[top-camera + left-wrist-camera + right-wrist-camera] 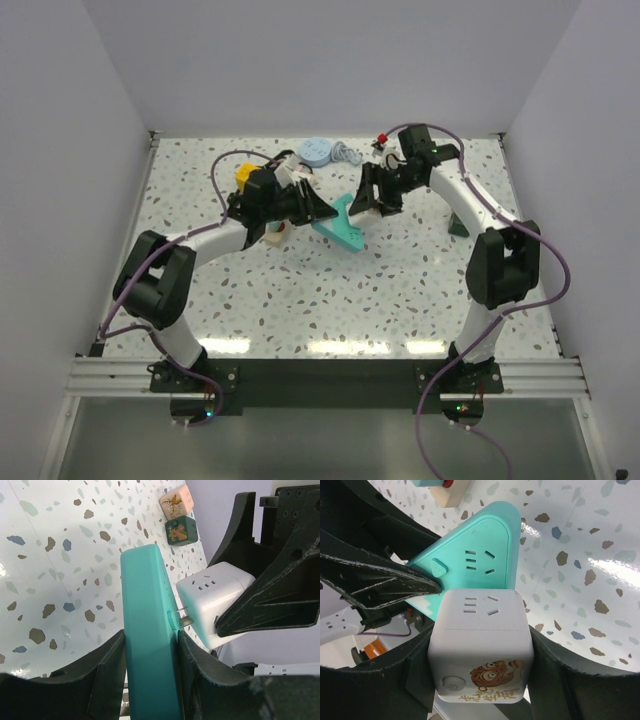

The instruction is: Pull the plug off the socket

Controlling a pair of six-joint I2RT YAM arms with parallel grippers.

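Observation:
My right gripper will move right in the top view, to the clear tabletop below by the green cube, lower and release the plug.
My left gripper [315, 208] [150, 645] is shut on a teal triangular outlet block [342, 226] [147, 605] [480, 555], held above the table. My right gripper [368, 195] [480, 650] is shut on a white cube plug [212, 600] [481, 645] with a tiger picture. Its metal prongs [186, 620] show in a narrow gap between the cube and the teal block. The cream-beige socket strip [277, 236] shows only in part, under the left arm and, with a red outlet, at the top of the right wrist view [451, 492].
A pale blue round piece [318, 150] with a coiled cable [347, 152] lies at the back. A pink cube [176, 501] and a dark green cube [181, 530] [458, 222] sit near the right wall. A yellow object [244, 173] lies behind the left wrist.

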